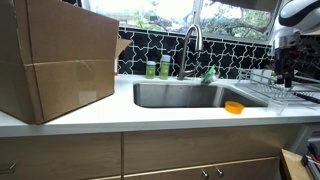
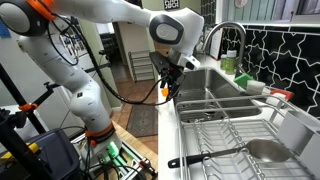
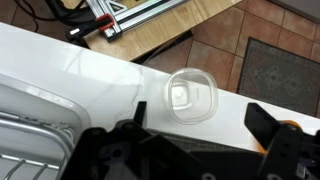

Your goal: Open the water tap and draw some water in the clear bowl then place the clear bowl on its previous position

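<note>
The clear bowl's rim by the dish rack lies below my gripper, so it comes between the open fingers next as my gripper eases straight down toward the counter.
The clear bowl [image 3: 190,97] stands upright on the white counter [image 3: 80,75], close to the counter's edge. My gripper [image 3: 195,130] is open and empty above it, with one dark finger on either side of the bowl and not touching it. The gripper also shows in both exterior views [image 1: 285,65] [image 2: 168,85], hanging over the counter end by the dish rack. The water tap [image 1: 192,45] [image 2: 226,40] stands behind the steel sink [image 1: 180,96], well away from the gripper. I cannot make out the bowl in the exterior views.
A wire dish rack [image 1: 285,93] [image 2: 235,130] [image 3: 30,135] lies next to the bowl. A small orange dish [image 1: 233,106] sits at the sink's edge. Two green bottles [image 1: 157,68] stand by the tap. A large cardboard box [image 1: 55,60] fills the far counter end.
</note>
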Controlling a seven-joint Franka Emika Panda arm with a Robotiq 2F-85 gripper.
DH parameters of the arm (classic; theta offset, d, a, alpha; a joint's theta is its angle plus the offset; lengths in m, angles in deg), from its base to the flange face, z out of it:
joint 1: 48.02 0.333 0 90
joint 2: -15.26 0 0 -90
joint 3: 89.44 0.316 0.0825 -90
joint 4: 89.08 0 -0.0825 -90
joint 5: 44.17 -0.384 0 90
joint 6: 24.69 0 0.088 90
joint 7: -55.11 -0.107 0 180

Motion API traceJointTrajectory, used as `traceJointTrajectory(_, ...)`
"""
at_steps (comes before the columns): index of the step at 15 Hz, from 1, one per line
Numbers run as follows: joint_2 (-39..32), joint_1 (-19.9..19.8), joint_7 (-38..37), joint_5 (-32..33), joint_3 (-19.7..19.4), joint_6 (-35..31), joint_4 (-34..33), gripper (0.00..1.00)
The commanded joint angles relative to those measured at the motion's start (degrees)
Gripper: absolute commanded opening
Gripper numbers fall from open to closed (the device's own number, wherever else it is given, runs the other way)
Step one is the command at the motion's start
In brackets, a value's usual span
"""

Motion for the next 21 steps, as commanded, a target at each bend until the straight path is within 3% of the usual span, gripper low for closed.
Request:
traceJointTrajectory(1, 2.7, -0.2, -3.6, 1.4, -0.5, -7.0, 5.6, 1.00)
traceJointTrajectory(7, 1.0, 0.2, -5.6, 1.2, -0.2, -11.0, 7.7, 0.99)
traceJointTrajectory(11, 1.1, -0.1, -6.6, 1.6, -0.2, -10.9, 8.4, 0.87)
traceJointTrajectory(12, 1.0, -0.2, -6.9, 1.7, -0.2, -10.9, 8.4, 0.80)
traceJointTrajectory(13, 1.0, -0.2, -7.2, 1.9, -0.2, -10.8, 8.5, 0.81)
traceJointTrajectory(15, 0.7, -0.2, -7.5, 2.5, -0.1, -10.5, 8.5, 0.71)
traceJointTrajectory(16, 0.4, 0.0, -7.4, 2.7, -0.1, -10.4, 8.5, 0.75)
traceJointTrajectory(17, 0.1, 0.0, -7.4, 2.8, -0.1, -10.4, 8.4, 0.69)
traceJointTrajectory(18, -0.1, 0.1, -7.3, 3.0, 0.0, -10.5, 8.4, 0.72)
traceJointTrajectory(21, -0.9, 0.3, -7.2, 3.1, 0.0, -10.4, 8.2, 0.70)
